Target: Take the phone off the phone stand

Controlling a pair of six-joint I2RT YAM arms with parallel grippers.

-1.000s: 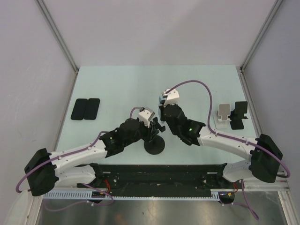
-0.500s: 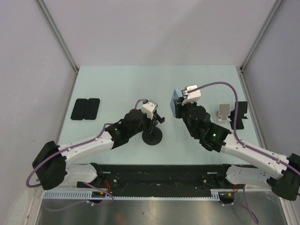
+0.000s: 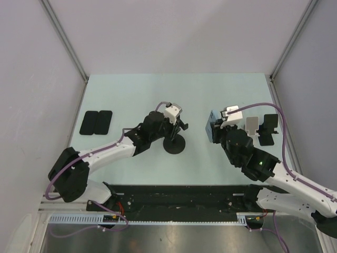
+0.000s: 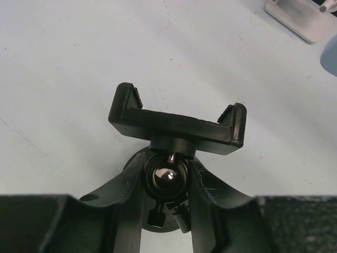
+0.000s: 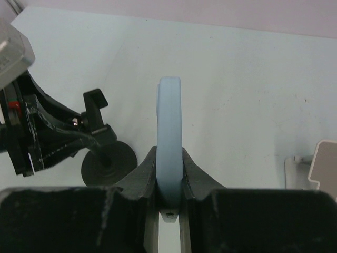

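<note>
My right gripper next moves toward the phone stand's cradle, to its left in the top view, and releases the phone to my left gripper, nearer the black slabs.
The black phone stand (image 3: 174,145) stands on its round base mid-table, its clamp cradle (image 4: 176,124) empty. My left gripper (image 3: 176,128) is shut on the stand's ball-joint neck (image 4: 167,176), with one finger (image 4: 131,184) on each side. The light blue phone (image 3: 212,126) is held edge-on in my shut right gripper (image 3: 216,132), to the right of the stand and apart from it. In the right wrist view the phone (image 5: 169,132) sits upright between the fingers (image 5: 196,174), with the stand's base (image 5: 109,162) off to the left.
Two flat black slabs (image 3: 96,122) lie at the far left. A white stand (image 3: 251,126) and a black stand (image 3: 269,129) sit at the right edge, just right of the held phone. Walls close in the table on three sides.
My right gripper has carried the blue phone to the right, away from the stand. My left gripper and the stand have shifted slightly away from the arm bases.
</note>
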